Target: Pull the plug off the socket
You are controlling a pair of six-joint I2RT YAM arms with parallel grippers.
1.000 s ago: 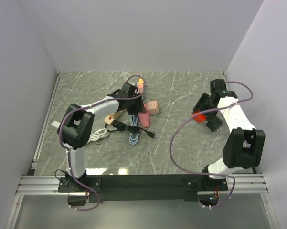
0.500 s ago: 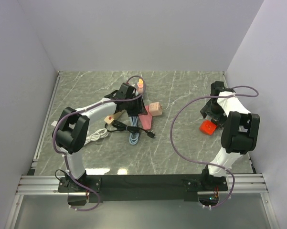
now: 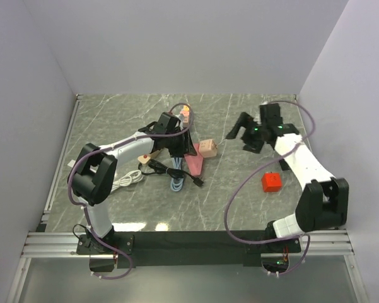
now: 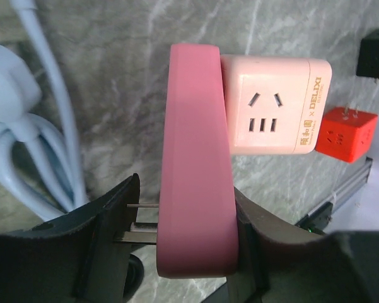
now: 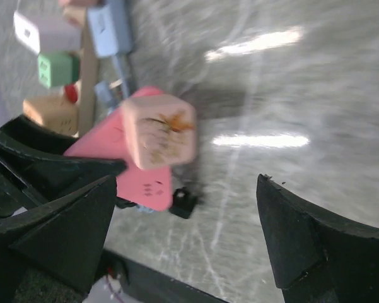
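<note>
I will move my left gripper left in the top view and down, past the white cable, to release the socket block (image 3: 194, 162) on the tabletop below.
My left gripper (image 3: 180, 149) is shut on a flat pink socket block (image 3: 194, 162). In the left wrist view the jaws (image 4: 186, 189) clamp the block (image 4: 195, 145) from both sides, and its metal prongs (image 4: 142, 218) touch the left finger. A pale pink cube plug (image 3: 207, 148) sits plugged on the block's face; it also shows in the left wrist view (image 4: 274, 107) and the right wrist view (image 5: 157, 129). My right gripper (image 3: 243, 136) is open and empty, to the right of the cube and apart from it, its jaws wide (image 5: 189, 246).
A red cube adapter (image 3: 272, 182) lies on the table at the right. White (image 3: 129, 180), blue (image 3: 176, 181) and black (image 3: 161, 167) cables lie below the left gripper. Small coloured adapters (image 3: 185, 112) sit behind it. Walls close in on three sides.
My right gripper let go of the red cube, which now lies on the table, and swung left toward the pink cube. The left gripper shifted the pink block slightly right.
</note>
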